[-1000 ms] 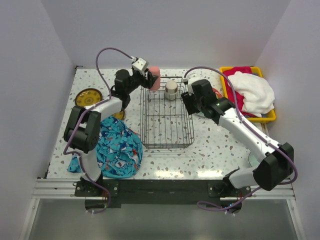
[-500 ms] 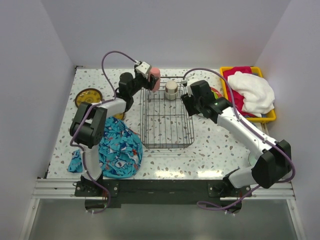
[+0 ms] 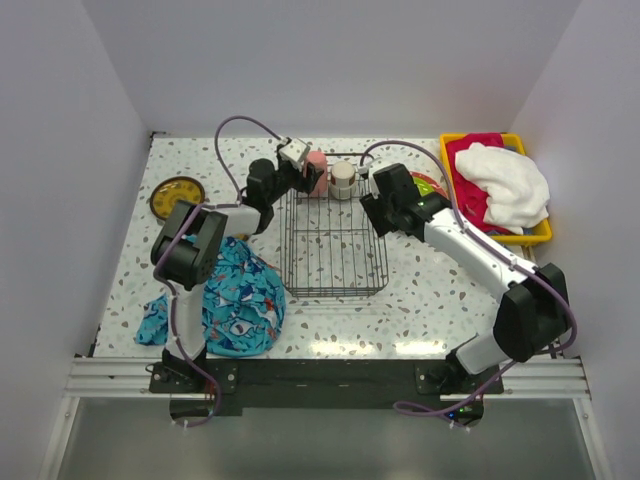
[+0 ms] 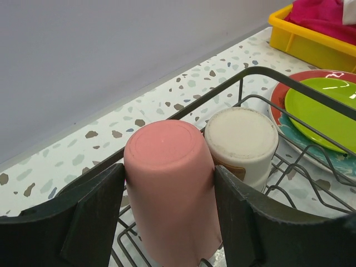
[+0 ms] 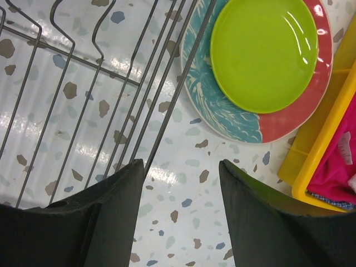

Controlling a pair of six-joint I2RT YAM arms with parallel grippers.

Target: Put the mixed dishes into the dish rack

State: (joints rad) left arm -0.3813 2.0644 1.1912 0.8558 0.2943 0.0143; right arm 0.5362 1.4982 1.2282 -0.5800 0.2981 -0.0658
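Observation:
The yellow tray's near corner is to the right of my empty right gripper in the top view, so my right gripper will next move across, back and down beside that corner.
My left gripper [image 3: 306,172] [image 4: 168,167] is shut on the pink cup [image 3: 317,172] [image 4: 169,194]. The cup is upside down, its lower end inside the far left corner of the dish rack [image 3: 333,240] [image 4: 267,72]. Right beside it a cream cup [image 3: 343,180] [image 4: 242,142] stands upside down in the rack. My right gripper [image 3: 378,200] [image 5: 181,164] hangs open over bare table just right of the rack wires [image 5: 83,83]. A lime-green plate [image 5: 261,50] [image 4: 328,108] lies on a teal-and-red plate [image 5: 222,114] [image 4: 295,136] right of the rack. A yellow-olive plate [image 3: 177,195] lies far left.
A yellow tray [image 3: 535,235] [image 5: 322,150] [image 4: 311,39] with a white towel [image 3: 510,185] and pink cloth stands at the back right. The blue patterned cloth [image 3: 235,295] is heaped at the front left, beside the rack. White walls close in three sides.
My left gripper has carried the pink cup right and down, from outside the rack's far left corner into it, next to the cream cup. The right arm shifted slightly towards the rack.

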